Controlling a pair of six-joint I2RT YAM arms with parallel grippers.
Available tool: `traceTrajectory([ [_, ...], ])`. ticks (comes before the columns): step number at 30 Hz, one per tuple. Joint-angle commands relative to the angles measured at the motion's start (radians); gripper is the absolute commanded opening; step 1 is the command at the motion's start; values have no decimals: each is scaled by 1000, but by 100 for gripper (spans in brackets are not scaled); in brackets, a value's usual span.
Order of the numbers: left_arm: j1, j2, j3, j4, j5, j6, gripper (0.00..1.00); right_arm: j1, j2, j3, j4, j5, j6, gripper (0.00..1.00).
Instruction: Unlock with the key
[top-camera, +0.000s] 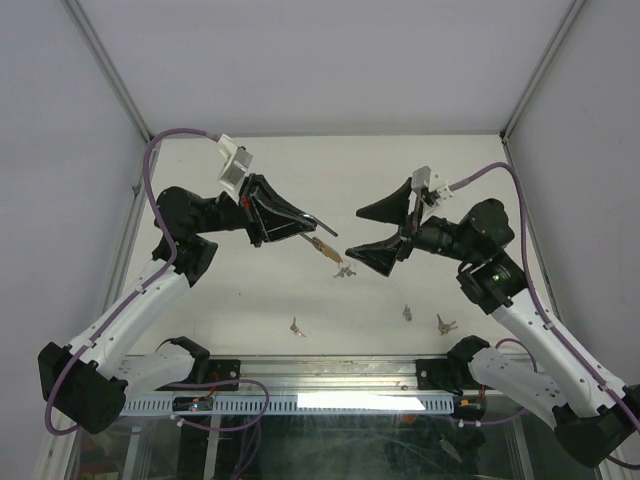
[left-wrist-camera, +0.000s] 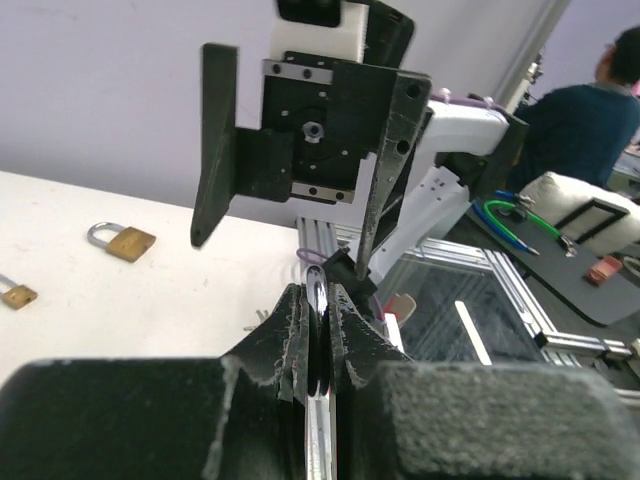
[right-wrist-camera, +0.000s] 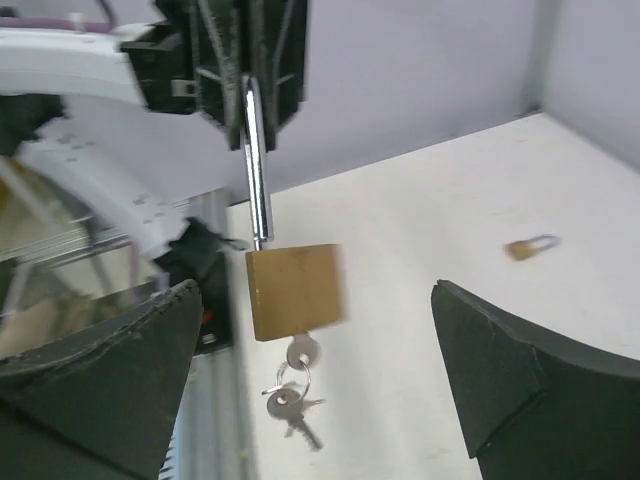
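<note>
My left gripper moves down and to its left in the top view to the bare tabletop below it and releases next, since the padlock's shackle is open.
A brass padlock (right-wrist-camera: 295, 290) hangs in the air by its steel shackle (right-wrist-camera: 257, 180), and my left gripper (left-wrist-camera: 318, 300) is shut on that shackle. A key (right-wrist-camera: 303, 352) sits in the bottom of the lock body, with a ring of spare keys (right-wrist-camera: 290, 402) dangling under it. My right gripper (right-wrist-camera: 315, 370) is open, its jaws wide on either side of the padlock and key, touching neither. In the top view the padlock (top-camera: 325, 247) hangs between the left gripper (top-camera: 303, 226) and the right gripper (top-camera: 353, 234), above the middle of the table.
Two small brass padlocks (left-wrist-camera: 125, 241) (left-wrist-camera: 15, 295) lie on the white table, and another (right-wrist-camera: 530, 246) lies further off. Loose small locks or keys (top-camera: 296, 327) (top-camera: 407, 313) (top-camera: 443, 324) lie near the front edge. White walls enclose the table on three sides.
</note>
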Motion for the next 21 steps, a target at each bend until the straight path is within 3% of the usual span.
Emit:
traceTrajectory([
  [1,4,-27,21,22,-93,-49,0,24,-61,-3,-36,351,-315,99],
  [3,5,-28,12,49,-76,-46,0,24,-68,-46,37,361,-328,99],
  [6,6,-39,-8,18,-65,9,0,24,-19,1,-9,212,-323,99],
  [13,50,-27,-80,-23,-90,54,0,24,97,30,-34,58,-261,99],
  [21,161,-31,-118,-406,-258,359,0,23,94,0,-85,88,-242,99],
])
